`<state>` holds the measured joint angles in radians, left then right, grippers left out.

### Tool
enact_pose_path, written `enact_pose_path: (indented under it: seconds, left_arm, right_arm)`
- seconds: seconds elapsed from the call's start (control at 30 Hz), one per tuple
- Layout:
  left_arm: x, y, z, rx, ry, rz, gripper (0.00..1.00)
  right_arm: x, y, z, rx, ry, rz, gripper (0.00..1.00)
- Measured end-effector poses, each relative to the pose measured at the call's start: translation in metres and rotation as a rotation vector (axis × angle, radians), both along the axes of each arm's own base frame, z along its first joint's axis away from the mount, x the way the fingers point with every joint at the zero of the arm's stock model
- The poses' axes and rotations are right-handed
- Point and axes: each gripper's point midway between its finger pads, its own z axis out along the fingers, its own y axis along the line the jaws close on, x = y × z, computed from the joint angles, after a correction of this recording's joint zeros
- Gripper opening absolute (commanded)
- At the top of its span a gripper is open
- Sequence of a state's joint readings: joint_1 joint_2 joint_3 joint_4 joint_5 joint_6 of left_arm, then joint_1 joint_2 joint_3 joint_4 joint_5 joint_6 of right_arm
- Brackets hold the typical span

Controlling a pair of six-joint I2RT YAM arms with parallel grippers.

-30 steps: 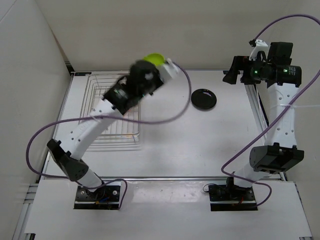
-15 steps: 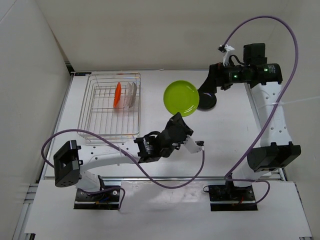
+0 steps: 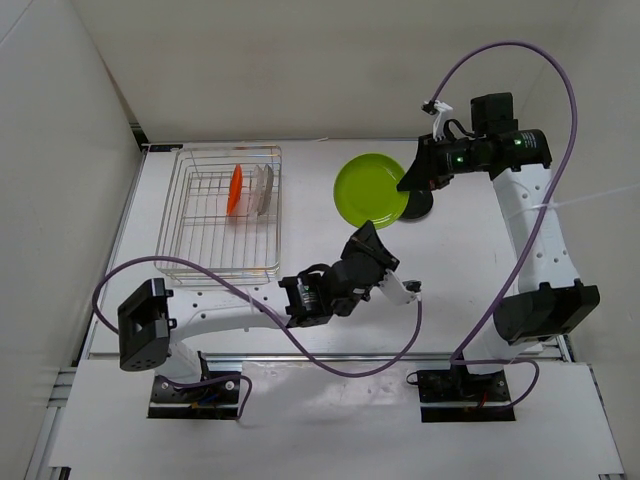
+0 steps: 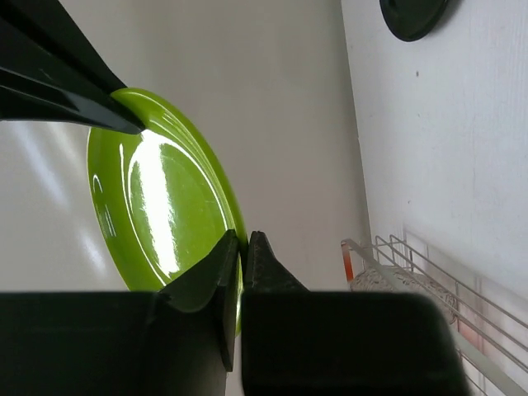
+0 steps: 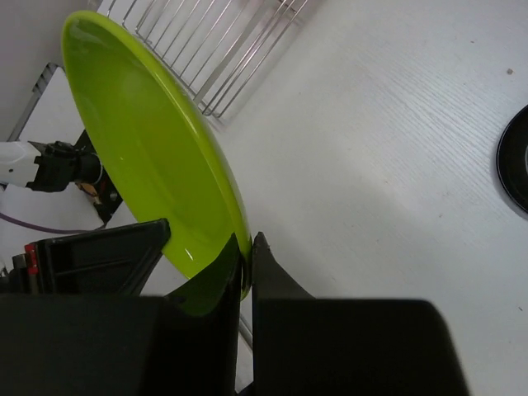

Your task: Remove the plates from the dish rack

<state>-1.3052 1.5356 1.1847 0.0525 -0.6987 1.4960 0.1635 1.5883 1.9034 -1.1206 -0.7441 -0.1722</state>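
Note:
I should move my right gripper to the right in the top view, down beside the black plate [image 3: 421,208], and tilt the green plate [image 3: 368,188] onto the black plate, because the black plate lies flat.
The lime green plate [image 3: 368,188] is held tilted above the middle of the table, its face turned up, held from two sides. My left gripper [image 3: 368,232] is shut on its near rim [image 4: 244,240]. My right gripper [image 3: 404,184] is shut on its right rim [image 5: 246,244]. In the left wrist view the green plate [image 4: 157,206] fills the left side; the right wrist view shows it [image 5: 140,140] slanting from the top left. The black plate [image 3: 421,208] lies flat on the table, half hidden under the right gripper. An orange plate [image 3: 234,189] and clear plates [image 3: 263,189] stand upright in the dish rack [image 3: 190,215].
The wire rack fills the table's back left, its corner showing in the left wrist view [image 4: 412,276] and its side in the right wrist view [image 5: 216,45]. The left arm [image 3: 250,310] lies across the table's near side. White walls [image 3: 70,130] enclose the table on the left and at the back.
My left arm swung the green plate away from the rack to mid-table. The right arm came in from the back right, and its jaws closed on the plate's rim.

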Motion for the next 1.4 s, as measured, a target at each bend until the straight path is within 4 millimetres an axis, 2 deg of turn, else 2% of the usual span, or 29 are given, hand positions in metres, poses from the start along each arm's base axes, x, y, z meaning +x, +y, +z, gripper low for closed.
enact_pose_path:
  seconds: [0.2,0.23,0.27,0.3,0.33,0.47,0.53,0.63,0.73,0.77,0.83,0.93,1.0,1.1,1.2,1.23,1.3,1.4]
  left_arm:
    - [0.005,0.0,0.0,-0.02,-0.01,0.015,0.11]
    - [0.005,0.0,0.001,-0.026,-0.014,0.013,0.2]
    - [0.007,0.0,0.002,-0.029,-0.02,0.013,0.29]
    - [0.008,0.0,0.003,-0.031,-0.024,0.012,0.47]
    - [0.01,0.0,0.005,-0.032,-0.031,0.013,0.99]
    - [0.018,0.005,0.01,-0.063,-0.028,0.039,1.0]
    - [0.021,0.009,0.005,-0.039,0.016,0.057,1.0]
    - [0.023,0.018,0.002,-0.015,0.107,0.091,1.0]
    - [0.038,0.035,0.006,-0.047,0.17,0.16,1.0]
    - [0.05,0.045,0.007,-0.064,0.191,0.205,1.0]
    - [0.085,0.069,0.017,-0.119,0.233,0.329,1.0]
    - [0.157,0.114,0.042,-0.3,0.269,0.55,1.0]
    - [0.206,0.157,0.06,-0.459,0.279,0.699,1.0]
    - [0.245,0.231,0.069,-0.651,0.298,0.88,1.0]
    - [0.251,0.287,0.054,-0.779,0.361,0.998,1.0]
    - [0.248,0.296,0.046,-0.809,0.391,1.015,1.0]
    - [0.239,0.307,0.027,-0.86,0.474,1.038,1.0]
    - [0.233,0.308,0.008,-0.945,0.602,1.031,1.0]
  right_arm:
    - [-0.003,-0.002,0.007,0.019,-0.018,-0.001,0.01]
    - [-0.003,-0.002,0.009,0.018,-0.028,-0.003,0.01]
    - [-0.004,-0.003,0.011,0.019,-0.04,-0.005,0.01]
    - [-0.004,-0.003,0.013,0.019,-0.049,-0.007,0.01]
    - [-0.004,-0.004,0.014,0.016,-0.06,-0.01,0.01]
    - [-0.003,-0.007,0.009,-0.021,-0.058,-0.051,0.01]
    - [0.009,-0.014,0.002,-0.063,-0.046,-0.127,0.01]
    - [0.047,-0.042,-0.016,-0.163,-0.044,-0.319,0.01]
    - [0.098,-0.085,-0.049,-0.245,-0.011,-0.519,0.01]
    - [0.112,-0.098,-0.057,-0.266,-0.006,-0.576,0.01]
    - [0.139,-0.126,-0.094,-0.313,0.057,-0.664,0.01]
    - [0.163,-0.158,-0.143,-0.37,0.133,-0.75,0.01]
    - [0.171,-0.17,-0.168,-0.396,0.178,-0.777,0.01]
    - [0.174,-0.175,-0.197,-0.42,0.238,-0.786,0.01]
    - [0.174,-0.174,-0.212,-0.428,0.268,-0.777,0.01]
    - [0.174,-0.174,-0.214,-0.428,0.274,-0.774,0.01]
    - [0.175,-0.172,-0.217,-0.427,0.28,-0.769,0.01]
    - [0.181,-0.171,-0.219,-0.42,0.278,-0.764,0.01]
